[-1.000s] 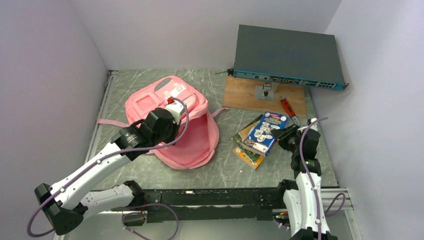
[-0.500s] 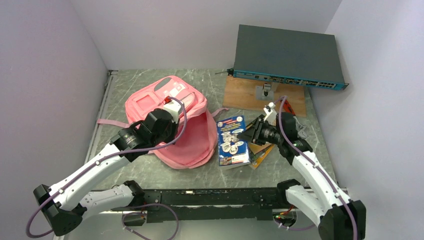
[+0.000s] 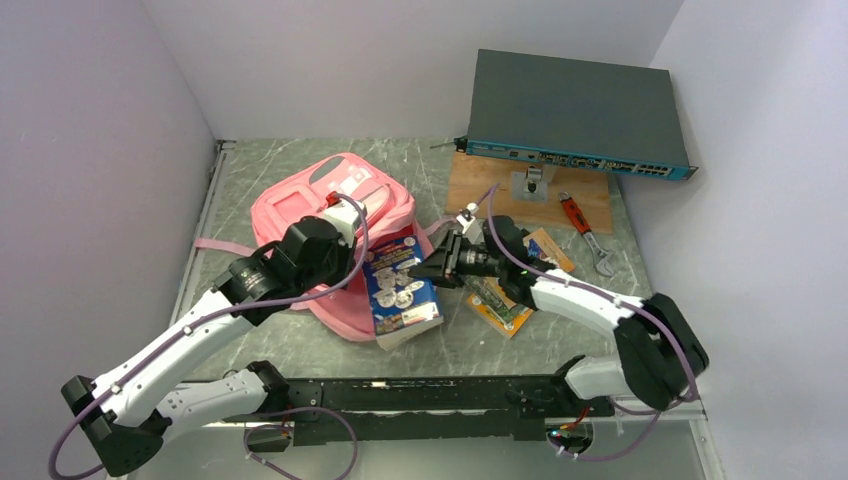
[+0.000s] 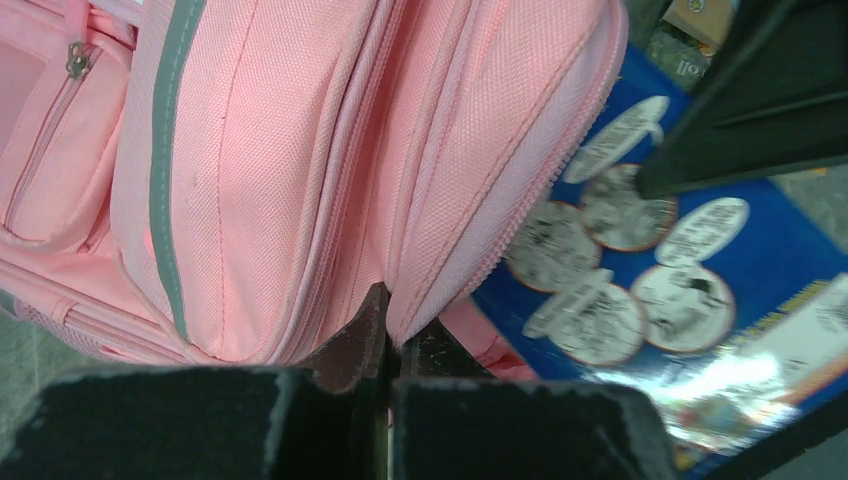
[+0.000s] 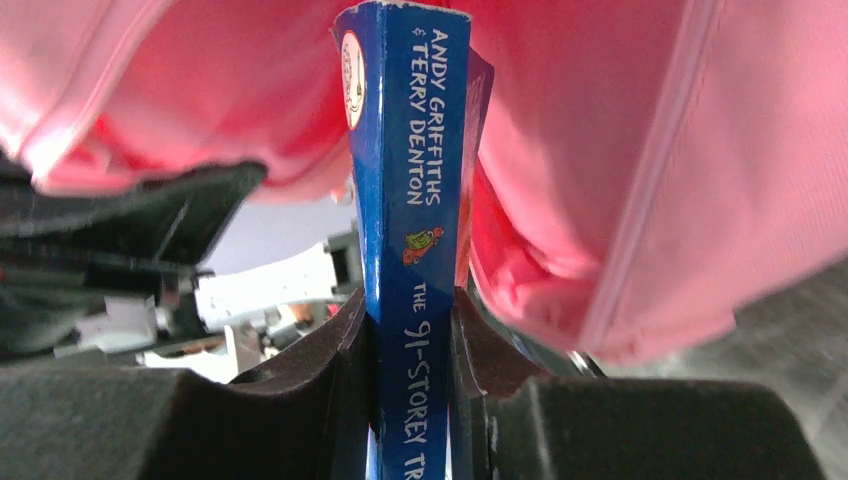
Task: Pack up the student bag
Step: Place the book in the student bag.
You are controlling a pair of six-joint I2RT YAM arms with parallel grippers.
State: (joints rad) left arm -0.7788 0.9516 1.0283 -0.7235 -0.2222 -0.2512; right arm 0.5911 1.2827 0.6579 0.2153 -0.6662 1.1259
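Observation:
My right gripper pushes into the bag's opening (image 3: 397, 235) (image 5: 492, 228) next and releases the blue paperback book there, since that opening lies to its left in the top view.
The student bag (image 3: 300, 212), a pink backpack, lies at the table's left with its mouth facing right. My left gripper (image 3: 352, 232) is shut on the bag's zipped opening edge; in the left wrist view its jaws (image 4: 393, 335) pinch the pink fabric (image 4: 300, 150). My right gripper (image 3: 427, 269) is shut on a blue paperback book (image 3: 403, 290) and holds it at the bag's mouth. The right wrist view has the book's spine (image 5: 405, 200) upright between the fingers (image 5: 412, 340), with pink bag fabric (image 5: 620, 150) on both sides. The book's cover (image 4: 690, 270) lies just beyond the bag's edge.
More books (image 3: 505, 300) lie right of the bag, one of them orange (image 3: 548, 250). A red-handled wrench (image 3: 583, 224) lies near a wooden board (image 3: 490, 190). A grey network switch (image 3: 570, 110) rests on the board at the back right. Walls close in on three sides.
My right arm has swung left and carried the blue book from the pile to the bag's mouth. The left gripper has stayed on the bag's edge.

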